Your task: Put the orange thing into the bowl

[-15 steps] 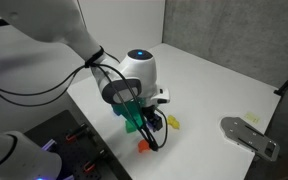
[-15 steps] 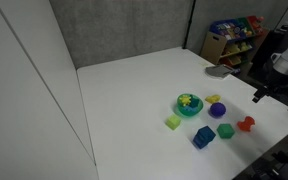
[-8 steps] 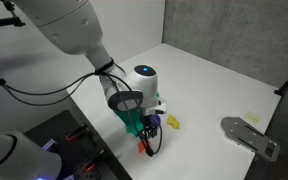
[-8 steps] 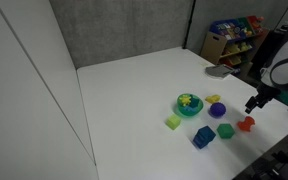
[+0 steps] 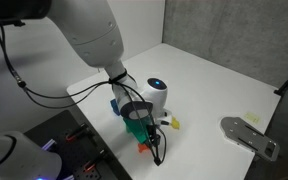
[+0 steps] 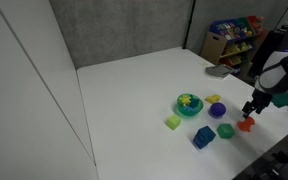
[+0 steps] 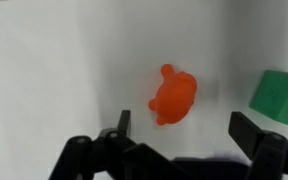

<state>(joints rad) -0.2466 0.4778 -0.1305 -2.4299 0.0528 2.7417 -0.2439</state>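
Note:
The orange thing's rounded body (image 6: 246, 125) (image 7: 174, 98) comes between my gripper's open fingers next as my gripper lowers and closes, since it lies below my gripper between my fingers.
The orange thing (image 7: 172, 95) is a small orange-red toy lying on the white table. In the wrist view it sits just ahead of my open gripper (image 7: 182, 128), between the lines of the two fingers and untouched. In both exterior views the gripper (image 6: 250, 108) hangs right above the orange thing (image 6: 246, 125), near the table's edge (image 5: 142, 148). The green bowl (image 6: 189, 105) stands to the side with a yellow-green piece in it. In an exterior view the gripper (image 5: 142, 132) partly hides the bowl.
Near the bowl are a yellow piece (image 6: 214, 99), a purple piece (image 6: 222, 120), a blue block (image 6: 203, 137) and a small green cube (image 6: 173, 122). A green shape (image 7: 281, 98) shows at the wrist view's right edge. A grey metal plate (image 5: 250, 135) lies further off.
The arm has moved down and over the orange thing, bringing the open gripper close above it. The objects on the table have not moved.

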